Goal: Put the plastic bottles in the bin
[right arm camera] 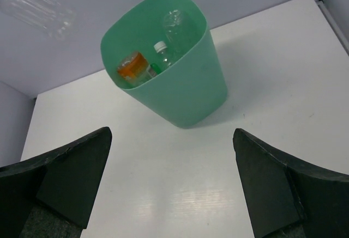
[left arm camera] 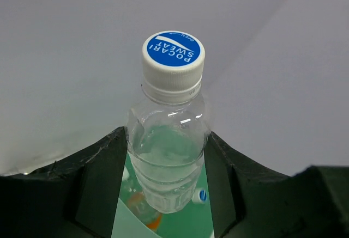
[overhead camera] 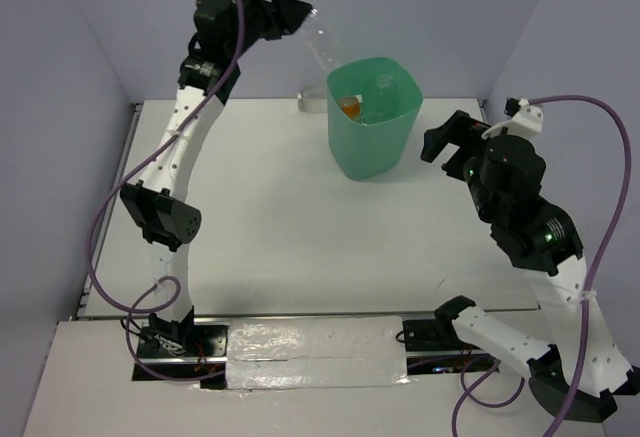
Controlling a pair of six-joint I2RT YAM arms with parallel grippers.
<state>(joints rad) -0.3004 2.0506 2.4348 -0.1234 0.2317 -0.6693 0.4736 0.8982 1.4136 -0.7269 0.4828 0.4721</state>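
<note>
My left gripper will next carry the bottle over the bin's opening point(overhead camera: 376, 93) point(left arm camera: 185, 219), which is below it and to its right in the top view, then lower and release.
My left gripper point(overhead camera: 298, 17) is raised high at the back, shut on a clear plastic bottle point(overhead camera: 322, 45) with a white and blue cap point(left arm camera: 173, 53). The bottle hangs base down over the left rim of the mint-green bin point(overhead camera: 385, 147). In the left wrist view the fingers clamp the bottle's body point(left arm camera: 166, 162), with the bin's inside below. The bin point(right arm camera: 185, 93) holds an orange-ended bottle point(right arm camera: 132, 66) and two clear ones point(right arm camera: 173, 25). My right gripper point(overhead camera: 447, 140) is open and empty, just right of the bin, in the right wrist view point(right arm camera: 172, 189) above bare table.
What looks like another clear bottle point(overhead camera: 309, 103) lies on the table just behind and left of the bin. Grey walls enclose the white table point(overhead camera: 270, 217) on the left, back and right. A foil strip point(overhead camera: 315, 352) lies between the arm bases.
</note>
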